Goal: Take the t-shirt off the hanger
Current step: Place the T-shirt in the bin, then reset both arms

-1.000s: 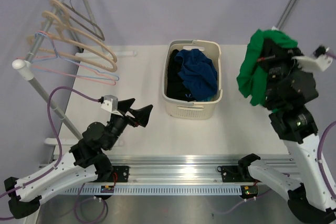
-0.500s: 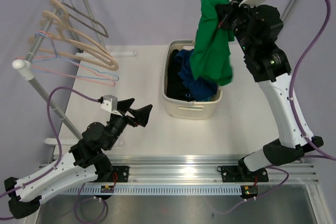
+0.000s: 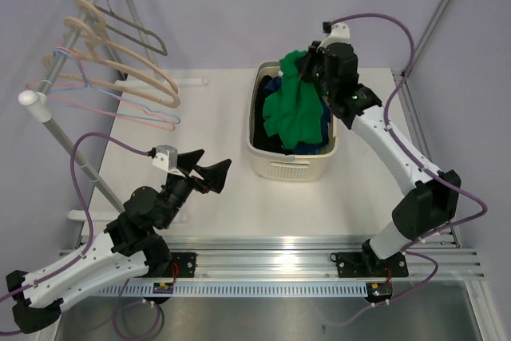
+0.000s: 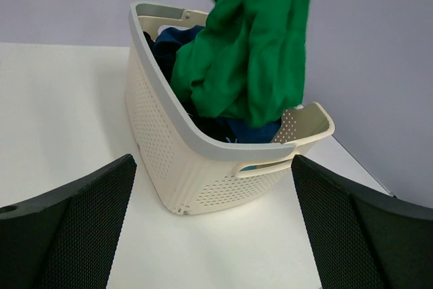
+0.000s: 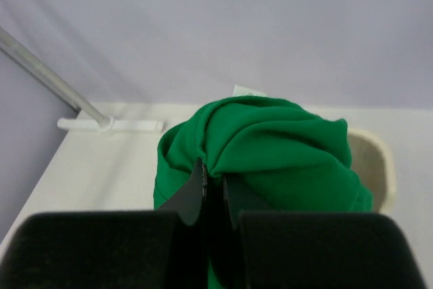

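The robot's right gripper needs to go lower next, tilting down over the clothes, because the pinched fold of the green t-shirt is still above the laundry basket's rim.
My right gripper is shut on a green t-shirt and holds it over the cream laundry basket, the cloth hanging down into it. In the right wrist view the jaws pinch a bunched fold of the green t-shirt. In the left wrist view the green t-shirt drapes into the basket. My left gripper is open and empty above the table, left of the basket. Several bare hangers hang on the rack at the far left.
The basket also holds dark blue and black clothes. The rack's metal pole slants along the left side. A white bar lies at the table's back edge.
My right arm has swung the green t-shirt from the far right, up and leftward, then down over the basket, where it now hangs into it. The left arm has not moved.
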Controlling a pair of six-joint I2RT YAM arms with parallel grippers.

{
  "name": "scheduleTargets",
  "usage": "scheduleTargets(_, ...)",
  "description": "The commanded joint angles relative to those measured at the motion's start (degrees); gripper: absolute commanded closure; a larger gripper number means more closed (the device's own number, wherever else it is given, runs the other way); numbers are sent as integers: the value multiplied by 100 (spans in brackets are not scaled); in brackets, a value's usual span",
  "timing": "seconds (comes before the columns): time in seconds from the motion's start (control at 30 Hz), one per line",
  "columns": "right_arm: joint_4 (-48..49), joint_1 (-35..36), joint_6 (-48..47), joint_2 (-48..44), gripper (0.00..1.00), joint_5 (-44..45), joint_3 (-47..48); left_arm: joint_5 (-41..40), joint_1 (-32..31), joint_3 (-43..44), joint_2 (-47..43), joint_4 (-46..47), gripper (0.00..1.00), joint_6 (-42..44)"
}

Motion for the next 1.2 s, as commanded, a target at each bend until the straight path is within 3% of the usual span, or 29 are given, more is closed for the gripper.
scheduleTargets(0.0,649,-3,1204,336,100,-519,-896,-66,-22,33,-49,285,1,1)
scheduleTargets(0.1,1213,-3,1928,1046,100,-1221,-1513,-75,-22,-2,-58,320,1,-17)
scheduleTargets(0.37,405,-3,2502,3024,100,-1172,-864,-250,-22,-55,-58,356,1,27)
scheduleTargets(0.63,467,6,2511,3088,93,-1181,-951,-303,-22,-90,-58,373,1,36)
scheduleTargets(0.7,353,-3,2441,2956,80,-1128,-916,-268,-14,-81,-41,373,1,27)
scheduleTargets(0.73,213,-3,2371,2782,60,-1137,-872,-207,-22,-72,3,373,1,44)
scheduleTargets(0.77,150,-3,2370,2649,52,-1137,-846,-163,-22,-55,38,365,1,62)
scheduleTargets(0.8,-102,6,2292,2387,34,-1111,-750,-102,-14,6,82,312,1,79)
scheduleTargets(0.83,-253,6,2248,2245,34,-1067,-679,-84,-14,50,135,312,1,88)
scheduleTargets(0.87,-420,-3,2187,2087,14,-936,-592,-75,-22,86,187,251,1,97)
scheduleTargets(0.9,-622,6,2047,1946,6,-900,-504,-66,-22,103,266,233,1,106)
scheduleTargets(0.93,-963,-3,1950,1623,1,-717,-311,-48,-22,130,302,233,1,106)
scheduleTargets(1.03,-1465,-3,1606,894,0,-347,-177,135,-22,174,460,259,1,158)
scheduleTargets(1.17,-1423,-3,1343,-163,1,232,-958,321,-22,428,732,6,1,360)
